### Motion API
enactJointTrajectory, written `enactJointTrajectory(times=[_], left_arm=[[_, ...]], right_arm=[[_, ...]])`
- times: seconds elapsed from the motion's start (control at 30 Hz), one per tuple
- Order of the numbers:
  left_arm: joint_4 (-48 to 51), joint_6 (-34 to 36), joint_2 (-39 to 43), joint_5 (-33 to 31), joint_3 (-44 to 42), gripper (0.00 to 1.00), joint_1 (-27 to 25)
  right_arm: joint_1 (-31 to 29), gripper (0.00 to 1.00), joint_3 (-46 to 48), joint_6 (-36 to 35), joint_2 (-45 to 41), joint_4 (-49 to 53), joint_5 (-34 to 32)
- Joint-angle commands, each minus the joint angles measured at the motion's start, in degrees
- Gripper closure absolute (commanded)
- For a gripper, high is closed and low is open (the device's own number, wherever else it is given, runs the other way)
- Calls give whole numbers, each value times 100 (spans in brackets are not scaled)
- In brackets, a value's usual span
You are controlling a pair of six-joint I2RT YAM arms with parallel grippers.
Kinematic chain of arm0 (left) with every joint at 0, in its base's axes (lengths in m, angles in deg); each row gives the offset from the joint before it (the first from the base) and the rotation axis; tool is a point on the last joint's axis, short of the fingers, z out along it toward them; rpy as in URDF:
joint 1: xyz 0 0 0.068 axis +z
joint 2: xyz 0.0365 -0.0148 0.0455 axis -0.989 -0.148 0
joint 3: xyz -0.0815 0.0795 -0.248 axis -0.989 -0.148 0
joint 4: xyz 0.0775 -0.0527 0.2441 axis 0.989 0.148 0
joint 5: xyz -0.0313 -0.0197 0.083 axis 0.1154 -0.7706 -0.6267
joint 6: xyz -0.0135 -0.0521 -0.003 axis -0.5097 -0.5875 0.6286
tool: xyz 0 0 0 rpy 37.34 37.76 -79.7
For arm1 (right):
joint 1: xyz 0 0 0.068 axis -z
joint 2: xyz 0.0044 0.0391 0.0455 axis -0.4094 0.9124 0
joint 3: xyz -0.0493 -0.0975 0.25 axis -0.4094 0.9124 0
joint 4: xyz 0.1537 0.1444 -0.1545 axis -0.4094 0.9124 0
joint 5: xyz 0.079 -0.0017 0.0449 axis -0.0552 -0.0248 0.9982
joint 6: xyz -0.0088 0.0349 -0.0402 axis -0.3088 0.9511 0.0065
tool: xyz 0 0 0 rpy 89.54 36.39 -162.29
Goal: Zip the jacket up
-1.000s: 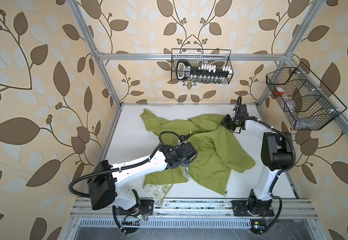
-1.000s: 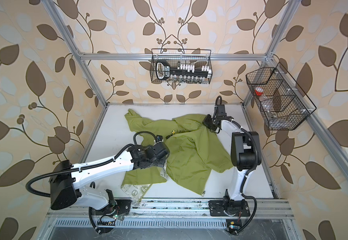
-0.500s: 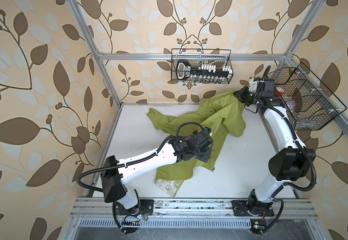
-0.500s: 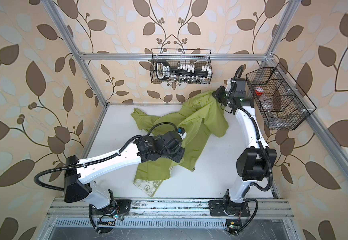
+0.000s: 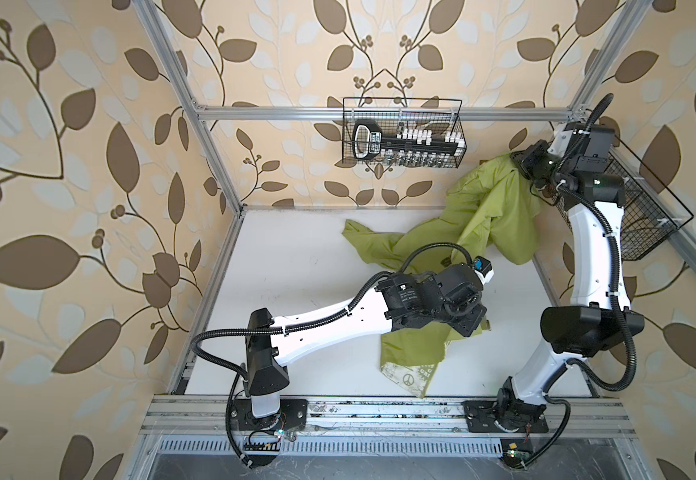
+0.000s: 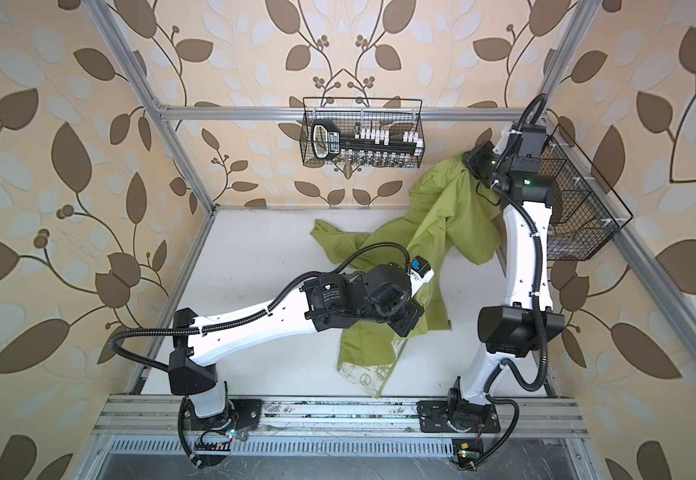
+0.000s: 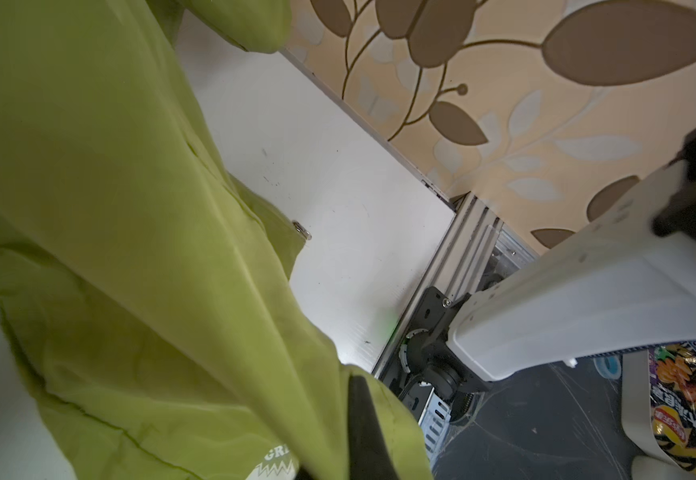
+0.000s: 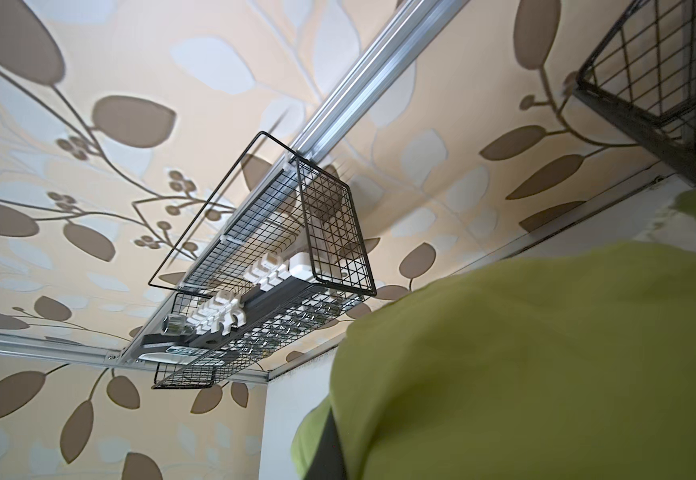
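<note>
I next need my right gripper to lower the jacket's raised upper edge toward the far tabletop below the back basket (image 5: 380, 217) and release it there.
The lime-green jacket (image 5: 483, 216) hangs stretched between my two grippers in both top views, one sleeve trailing on the white table (image 5: 296, 270). My right gripper (image 5: 523, 164) is raised at the back right corner, shut on the jacket's upper edge (image 6: 450, 195). My left gripper (image 5: 477, 328) is raised over the table's middle right, shut on the jacket's lower part; printed lining (image 5: 410, 376) shows beneath. In the left wrist view a black finger (image 7: 365, 424) is wrapped in green fabric (image 7: 130, 208), and a small metal pull (image 7: 301, 230) sits at a fabric edge. The right wrist view shows one finger (image 8: 329, 449) pinching fabric (image 8: 546, 353).
A wire basket (image 5: 402, 133) with black and white parts hangs on the back rail. A second wire basket (image 5: 637, 208) hangs on the right wall, close behind my right wrist. The aluminium rail (image 5: 379, 411) with both arm bases runs along the table's front edge.
My right gripper has risen from the table to the back right corner, lifting the jacket's top. My left gripper has moved right with the lower part, so the jacket now hangs stretched.
</note>
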Motion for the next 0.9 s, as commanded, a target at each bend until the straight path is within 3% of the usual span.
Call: enactJointTrajectory(times=[0.0,0.17,0.33,0.6,0.87], left_arm=[[-467,-44,642,-680,-539,100,37],[-1030,-702,1733,-1066,-2219,100,552],[-929,-1264,2838,-1268,-3550,100,1385],[-261,-1669,3635,-1353,-4795,100,2502],[288,-2336,3938,-1696,-5653,100,3270]], right_arm=[[-197,100,-168,-57,41,59,99],[-847,100,473,-345,-158,-95,-232],[-1581,100,1540,-377,-510,-626,-601],[-2660,100,2744,-239,-609,-1357,-946],[-3646,100,2600,-283,159,-1426,-1263]])
